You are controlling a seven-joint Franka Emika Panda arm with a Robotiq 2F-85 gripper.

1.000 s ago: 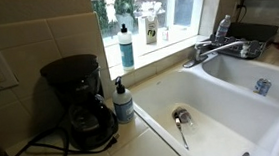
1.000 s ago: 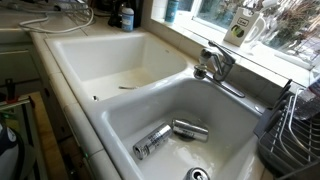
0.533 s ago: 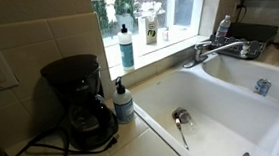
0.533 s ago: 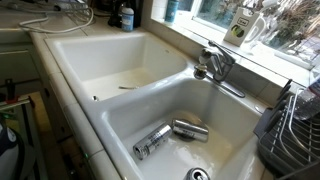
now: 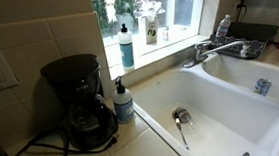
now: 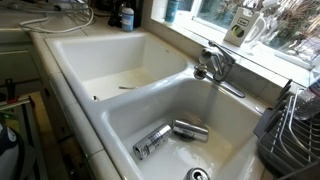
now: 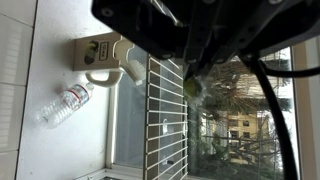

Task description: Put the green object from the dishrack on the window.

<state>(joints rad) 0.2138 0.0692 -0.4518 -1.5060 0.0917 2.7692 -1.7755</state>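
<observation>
Next, my gripper moves outward to the window's white grille [image 7: 171, 94], beyond the held green object, and releases the object there.
In the wrist view my gripper [image 7: 193, 76] comes in from the top, dark and close to the camera. Its fingers close to a point on a small green object [image 7: 194, 90], held up in front of the window [image 7: 170, 130] and its white grille. The gripper does not show in either exterior view. The window also shows in both exterior views [image 5: 149, 12] [image 6: 215, 12], above its pale sill [image 5: 172, 41]. The dark dishrack [image 6: 290, 125] stands at the right of the sink; it also shows in an exterior view [image 5: 258, 33].
A white jug [image 7: 105, 55] and a clear plastic bottle [image 7: 68, 103] are on the sill. A blue bottle [image 5: 126, 47] stands there too. The white double sink [image 6: 120, 100] holds three cans [image 6: 165, 135]; the faucet [image 5: 218, 50] is behind it. A coffee maker [image 5: 79, 101] is on the counter.
</observation>
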